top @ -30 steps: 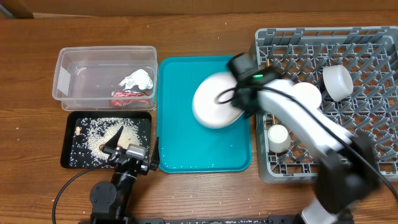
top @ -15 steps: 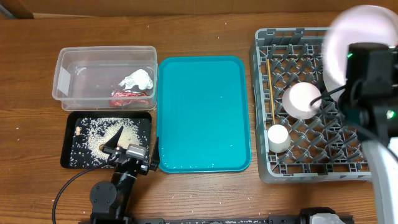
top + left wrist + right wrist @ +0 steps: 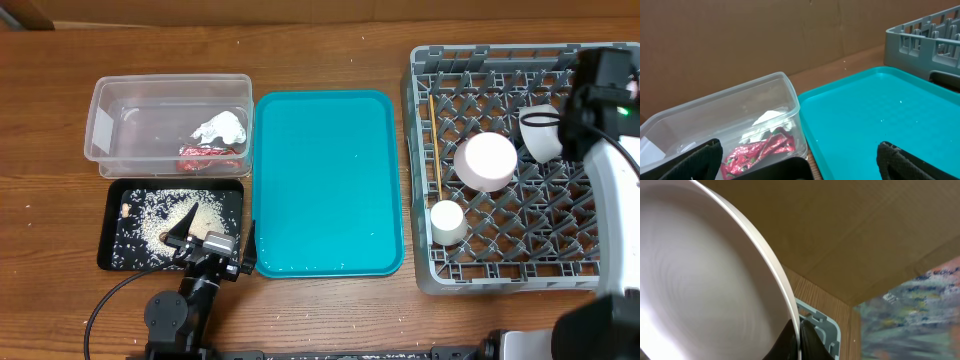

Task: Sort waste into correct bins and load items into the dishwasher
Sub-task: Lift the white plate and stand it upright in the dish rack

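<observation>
The plate (image 3: 705, 290) is still hanging above the grey dish rack, so the robot's right gripper will next lower the plate among the rack's wires toward the white dish.
My right gripper (image 3: 799, 341) is shut on the rim of the round white plate (image 3: 705, 290), which fills the right wrist view; a corner of the grey dish rack (image 3: 822, 330) shows behind it. In the overhead view the right arm (image 3: 600, 95) is over the rack's right side (image 3: 500, 265) and hides the plate. In the rack are a white bowl (image 3: 486, 162), a small cup (image 3: 447, 222), another white dish (image 3: 540, 135) and chopsticks (image 3: 435, 145). My left gripper (image 3: 797, 167) is open and empty at the black tray (image 3: 120, 195) of rice (image 3: 160, 210). The clear tub (image 3: 105, 125) holds the napkin (image 3: 222, 127) and red wrapper (image 3: 205, 157).
The large teal serving tray (image 3: 328, 185) lies between the bins and the rack, with nothing on it. A few loose rice grains lie on the wooden table (image 3: 330, 315) near its front edge. A brown cardboard wall stands behind the table (image 3: 765, 35).
My right arm has carried the plate from above the teal tray to the right side of the rack, and the plate has dropped out of the overhead view. The left arm has not moved.
</observation>
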Robot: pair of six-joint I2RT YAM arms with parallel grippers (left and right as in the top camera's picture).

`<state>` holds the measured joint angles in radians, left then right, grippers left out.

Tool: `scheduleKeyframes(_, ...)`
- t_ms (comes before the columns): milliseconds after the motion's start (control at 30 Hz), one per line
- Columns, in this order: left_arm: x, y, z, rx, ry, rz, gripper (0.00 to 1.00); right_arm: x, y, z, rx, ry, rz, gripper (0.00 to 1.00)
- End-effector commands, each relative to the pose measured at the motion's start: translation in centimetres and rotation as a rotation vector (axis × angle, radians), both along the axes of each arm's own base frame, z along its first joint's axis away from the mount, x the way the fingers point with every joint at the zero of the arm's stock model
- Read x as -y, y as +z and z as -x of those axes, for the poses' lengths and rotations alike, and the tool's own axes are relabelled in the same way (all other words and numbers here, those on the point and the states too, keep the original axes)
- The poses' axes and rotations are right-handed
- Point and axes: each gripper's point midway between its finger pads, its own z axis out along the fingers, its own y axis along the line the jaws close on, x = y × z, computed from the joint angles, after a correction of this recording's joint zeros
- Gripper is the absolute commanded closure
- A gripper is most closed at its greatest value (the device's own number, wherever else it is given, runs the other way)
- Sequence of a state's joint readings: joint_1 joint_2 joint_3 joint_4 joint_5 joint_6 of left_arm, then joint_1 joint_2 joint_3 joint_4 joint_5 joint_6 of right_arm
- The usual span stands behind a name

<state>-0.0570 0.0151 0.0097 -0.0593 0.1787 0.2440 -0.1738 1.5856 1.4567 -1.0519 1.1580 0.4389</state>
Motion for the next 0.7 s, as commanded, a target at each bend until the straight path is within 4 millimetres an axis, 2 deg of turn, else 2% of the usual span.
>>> scheduleKeyframes(0,-0.2,0.0,0.0,0.010,0.009,-0.014,0.00,-0.7,-0.3,-1.4,-0.099,0.028,0.079,0.96)
scheduleKeyframes(233,-0.2,0.0,0.0,0.010,0.008,-0.014,0.00,-4.1,-3.3,-5.0,-0.231,0.124,0.140,0.96)
scheduleKeyframes(433,-0.2,0.0,0.0,0.010,0.008,-0.014,0.00,-6.9,-4.4,-6.5,-0.273,0.199,0.161,0.96)
scheduleKeyframes(567,-0.2,0.0,0.0,0.010,0.008,-0.014,0.00,-7.9,-4.6,-6.7,-0.286,0.230,0.160,0.85)
scheduleKeyframes(667,-0.2,0.0,0.0,0.010,0.008,-0.014,0.00,-8.6,-5.6,-6.8,-0.305,0.264,0.104,0.78)
